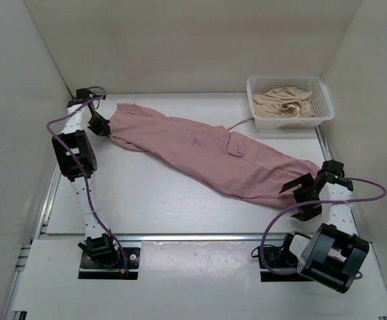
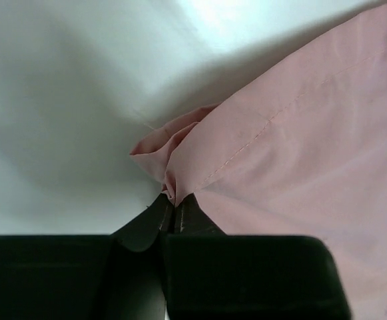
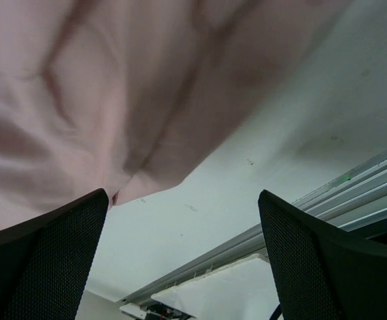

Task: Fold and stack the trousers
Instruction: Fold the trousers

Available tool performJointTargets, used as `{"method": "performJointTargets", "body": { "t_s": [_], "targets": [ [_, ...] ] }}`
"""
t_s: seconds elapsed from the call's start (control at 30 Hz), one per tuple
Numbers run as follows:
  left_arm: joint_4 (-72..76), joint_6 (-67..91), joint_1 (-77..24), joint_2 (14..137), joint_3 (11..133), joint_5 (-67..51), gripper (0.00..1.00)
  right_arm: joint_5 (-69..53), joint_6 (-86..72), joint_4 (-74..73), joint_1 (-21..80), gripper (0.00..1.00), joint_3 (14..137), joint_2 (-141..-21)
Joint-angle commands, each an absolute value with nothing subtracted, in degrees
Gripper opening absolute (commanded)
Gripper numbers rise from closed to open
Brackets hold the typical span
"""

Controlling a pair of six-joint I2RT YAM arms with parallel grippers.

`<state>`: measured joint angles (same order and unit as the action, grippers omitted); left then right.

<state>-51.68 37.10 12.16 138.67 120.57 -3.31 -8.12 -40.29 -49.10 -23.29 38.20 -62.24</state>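
Observation:
I will next lift my left gripper, pull the end of the trouser leg sideways, then lower and release it, because bare tabletop is to the gripper's left in the top view.
The dusty-pink trousers (image 1: pixel 206 157) lie stretched diagonally across the table, from far left to near right, patch pocket up. My left gripper (image 1: pixel 104 125) is shut on their far-left corner; the left wrist view shows the pinched pink fabric (image 2: pixel 180 160) bunched between its closed fingertips (image 2: pixel 193 213). My right gripper (image 1: pixel 298 198) is open and empty, beside the trousers' near-right end; in the right wrist view the fabric's edge (image 3: pixel 113 120) lies just past its left finger (image 3: pixel 46 260), which touches nothing.
A white mesh basket (image 1: pixel 321 115) at the far right holds a crumpled beige cloth (image 1: pixel 285 103). A metal rail (image 1: pixel 200 237) runs along the table's near edge. White walls enclose the table on three sides.

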Motion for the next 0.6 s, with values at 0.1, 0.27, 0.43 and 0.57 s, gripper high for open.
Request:
{"method": "performJointTargets", "body": {
  "t_s": [0.1,0.27,0.43,0.57],
  "targets": [
    [-52.47,35.95,18.90,126.21,114.70,-1.22,0.10,-12.65,-42.98,-43.87,-23.47,0.98,33.93,-59.33],
    [-52.47,35.42,19.60,125.07,112.68,-1.59,0.10,-11.69,-43.51,-36.31,-23.47,0.95,36.46,-64.58],
    [-52.47,34.89,20.13,123.93,112.68,-1.58,0.10,-13.45,-44.38,-31.38,-23.47,0.96,41.22,-71.27],
    [-52.47,34.89,20.13,123.32,112.15,-1.58,0.10,-12.84,-44.91,-29.18,-23.47,0.88,41.92,-79.26]
  ]
}}
